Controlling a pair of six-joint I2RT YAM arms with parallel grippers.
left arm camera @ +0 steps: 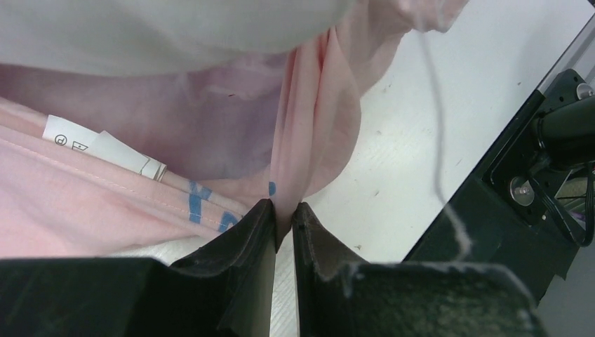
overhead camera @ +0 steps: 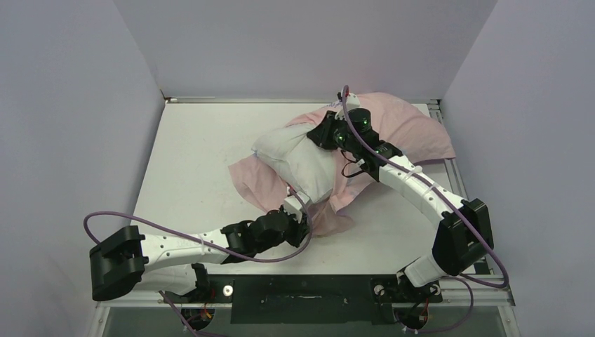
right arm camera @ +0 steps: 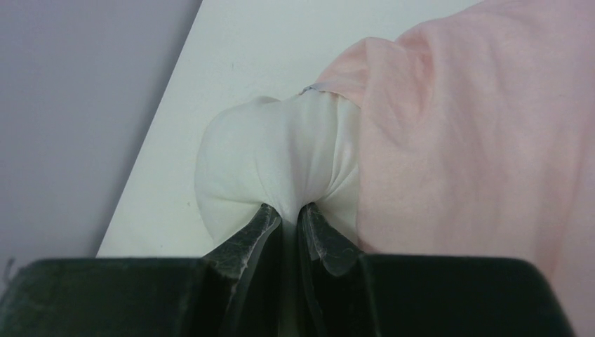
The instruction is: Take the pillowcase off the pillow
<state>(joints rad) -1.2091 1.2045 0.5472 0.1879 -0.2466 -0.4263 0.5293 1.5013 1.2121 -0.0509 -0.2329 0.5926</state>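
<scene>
Next, my right gripper rises and draws toward the pillowcase (overhead camera: pixel 387 118) beside the pinched fold, then releases the fold, since the pillow's left end already lies bare.
The plain white pillow (overhead camera: pixel 298 158) lies in the middle of the table, mostly bare. The pale pink pillowcase (overhead camera: pixel 407 126) is bunched under and behind it, spreading to the back right and the front. My left gripper (overhead camera: pixel 298 209) is shut on a fold of the pillowcase (left arm camera: pixel 309 140) at the pillow's near end; blue writing and a white care label (left arm camera: pixel 98 147) show beside it. My right gripper (overhead camera: pixel 324 133) is shut on a pinch of the pillow (right arm camera: pixel 281 154) at its far end, with the pillowcase (right arm camera: pixel 477 140) just right of it.
Grey walls close the table (overhead camera: pixel 196 154) at the left, back and right. A black rail with mounts (overhead camera: pixel 309 291) runs along the near edge and shows in the left wrist view (left arm camera: pixel 519 196). A metal rail (overhead camera: pixel 438 112) runs along the right edge.
</scene>
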